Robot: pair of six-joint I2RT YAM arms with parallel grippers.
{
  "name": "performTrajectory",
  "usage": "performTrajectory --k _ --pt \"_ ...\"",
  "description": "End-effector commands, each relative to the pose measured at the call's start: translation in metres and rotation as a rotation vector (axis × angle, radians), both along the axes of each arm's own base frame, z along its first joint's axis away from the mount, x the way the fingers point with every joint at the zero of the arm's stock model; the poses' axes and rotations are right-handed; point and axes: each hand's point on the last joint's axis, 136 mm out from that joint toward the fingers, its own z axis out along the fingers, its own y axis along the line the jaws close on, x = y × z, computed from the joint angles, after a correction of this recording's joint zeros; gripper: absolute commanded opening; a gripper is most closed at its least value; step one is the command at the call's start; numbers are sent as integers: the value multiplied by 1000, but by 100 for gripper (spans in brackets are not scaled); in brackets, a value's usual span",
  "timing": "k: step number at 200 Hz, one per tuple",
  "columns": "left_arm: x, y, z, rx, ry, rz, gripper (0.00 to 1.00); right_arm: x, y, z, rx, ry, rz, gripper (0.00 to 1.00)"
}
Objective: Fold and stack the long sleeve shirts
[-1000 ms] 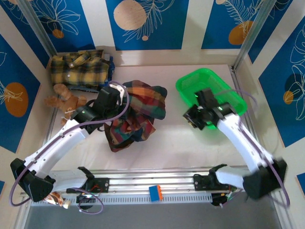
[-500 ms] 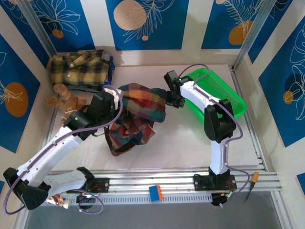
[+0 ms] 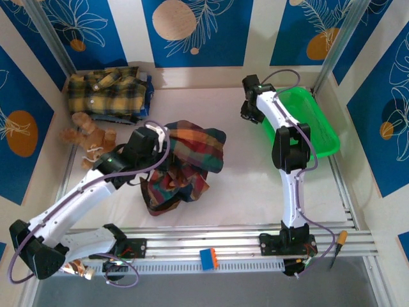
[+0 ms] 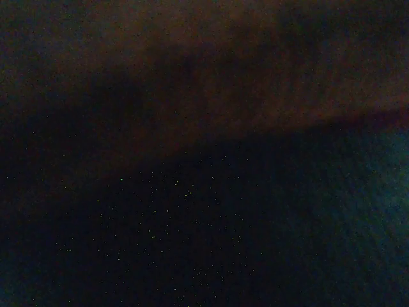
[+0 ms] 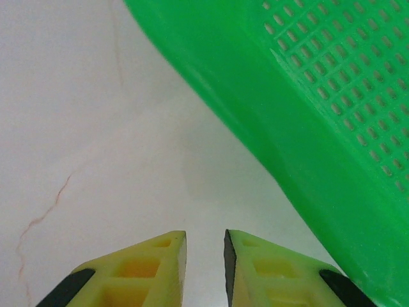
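My left gripper holds the bunched shirt and will swing it toward the green basket (image 3: 319, 128) next. It will release the shirt there, since there is bare table with room between them.
A dark plaid long sleeve shirt (image 3: 192, 150) in green, navy, red and orange hangs bunched from my left gripper over mid-table. My left gripper (image 3: 152, 142) is sunk into its left side, fingers hidden in the folds, and dark cloth covers the left wrist view. It is shut, apparently on this shirt. A yellow and black plaid shirt (image 3: 105, 93) lies folded at the back left corner. My right gripper (image 3: 250, 115) is stretched to the far side, just left of the green basket (image 3: 319, 128). In the right wrist view its jaws (image 5: 204, 240) stand slightly open over bare table, nothing between them.
The green basket (image 5: 307, 96) sits against the right wall. A brown teddy bear (image 3: 86, 133) lies at the left, near my left arm. A blue and orange block (image 3: 209, 258) sits on the front rail. White table shows between the shirt and the basket.
My right arm swung from the dark shirt's right edge to the back, beside the basket, and the basket has slid toward the right wall. My left gripper has sunk a little nearer.
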Motion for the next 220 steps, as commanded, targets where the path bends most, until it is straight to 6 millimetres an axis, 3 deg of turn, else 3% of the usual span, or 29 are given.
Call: performTrajectory --k 1,33,51,59,65,73,77,83,103,114,130,149,180,197,220 --pt "9 -27 13 -49 -33 -78 0 4 -27 4 -48 22 -14 27" --pt "26 -57 11 -31 -24 -159 0 6 -56 4 -28 50 -50 34" --pt "36 -77 3 -26 4 -213 1 10 -44 20 39 -4 12 42" --pt "39 -90 0 -57 14 -258 23 10 -33 34 61 -41 59 48" --pt "41 -101 2 -95 13 -298 50 8 -24 46 88 -69 88 51" --pt "45 -109 4 -136 12 -315 72 2 -12 60 127 -102 118 56" --pt "49 -109 5 -152 11 -308 91 -2 -7 68 152 -114 133 58" --pt "55 -107 10 -177 9 -291 100 -9 0 75 182 -123 146 62" --pt "75 -73 28 -242 17 -168 100 -36 12 111 267 -169 171 68" --pt "73 -48 38 -251 32 -110 100 -53 16 130 301 -192 192 70" --pt "57 -12 44 -211 60 -50 100 -84 20 151 316 -205 228 71" --pt "24 21 22 -143 187 1 100 -126 33 163 351 -206 299 72" --pt "-30 51 -32 -92 417 100 100 -203 50 127 377 -75 346 72" --pt "-49 54 -55 -148 510 169 99 -239 63 94 420 19 339 72" --pt "-69 56 -89 -192 627 258 94 -274 89 58 455 104 394 71"
